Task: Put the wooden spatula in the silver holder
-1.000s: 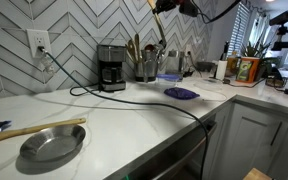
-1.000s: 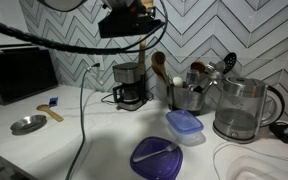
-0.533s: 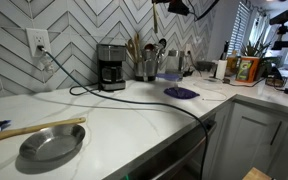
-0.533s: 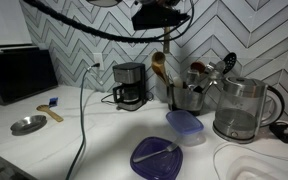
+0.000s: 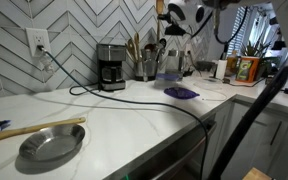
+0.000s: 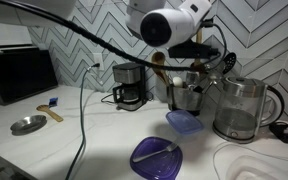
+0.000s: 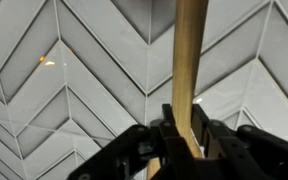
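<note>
My gripper will next move down toward the silver holder [image 6: 185, 98] standing below it, so the wooden spatula it holds high goes down among the utensils and I let go of it.
My gripper [image 7: 184, 122] is shut on the wooden spatula [image 7: 190, 55], a flat mid-brown strip that runs up between the fingers in front of the chevron tile wall. In an exterior view the gripper [image 5: 173, 27] hangs above and just right of the silver holder [image 5: 149, 69], which stands beside the coffee maker with several utensils in it. In an exterior view the arm's white wrist covers most of the gripper [image 6: 198, 49], which sits over the holder [image 6: 185, 98]. The spatula's lower end is hidden in both exterior views.
The black-and-silver coffee maker [image 5: 111, 67] [image 6: 130, 85] stands by the wall. A glass kettle [image 6: 242, 108], a blue lidded container [image 6: 184, 124] and a purple lid [image 6: 156, 158] lie nearby. A steel pan [image 5: 52, 145] and a pale wooden stick [image 5: 34, 130] lie far off. A black cable [image 5: 134, 97] crosses the counter.
The arm has swung along the wall and come lower, from high above the coffee maker side to over the holder. The spatula stays in the gripper.
</note>
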`<state>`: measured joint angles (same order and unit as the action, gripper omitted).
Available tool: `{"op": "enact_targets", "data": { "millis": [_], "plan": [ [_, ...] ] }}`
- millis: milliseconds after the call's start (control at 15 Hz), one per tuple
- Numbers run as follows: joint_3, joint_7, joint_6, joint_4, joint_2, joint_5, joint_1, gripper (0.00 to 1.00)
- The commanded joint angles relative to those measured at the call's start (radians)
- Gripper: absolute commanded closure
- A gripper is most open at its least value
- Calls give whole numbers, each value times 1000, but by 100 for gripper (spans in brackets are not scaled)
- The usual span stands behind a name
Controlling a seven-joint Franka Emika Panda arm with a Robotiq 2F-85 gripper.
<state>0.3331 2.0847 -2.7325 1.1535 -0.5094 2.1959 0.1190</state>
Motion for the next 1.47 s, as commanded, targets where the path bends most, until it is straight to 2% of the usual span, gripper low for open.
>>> {"op": "enact_targets", "data": {
  "millis": [0, 200, 333, 1400],
  "plan": [
    [3, 177, 17, -103, -134, 243, 27, 94],
    [2, 239, 38, -95, -163, 332, 18, 94],
    [1, 240, 37, -89, -171, 339, 12, 94],
    [-20, 185, 14, 14, -188, 294, 2, 94]
  ]
}}
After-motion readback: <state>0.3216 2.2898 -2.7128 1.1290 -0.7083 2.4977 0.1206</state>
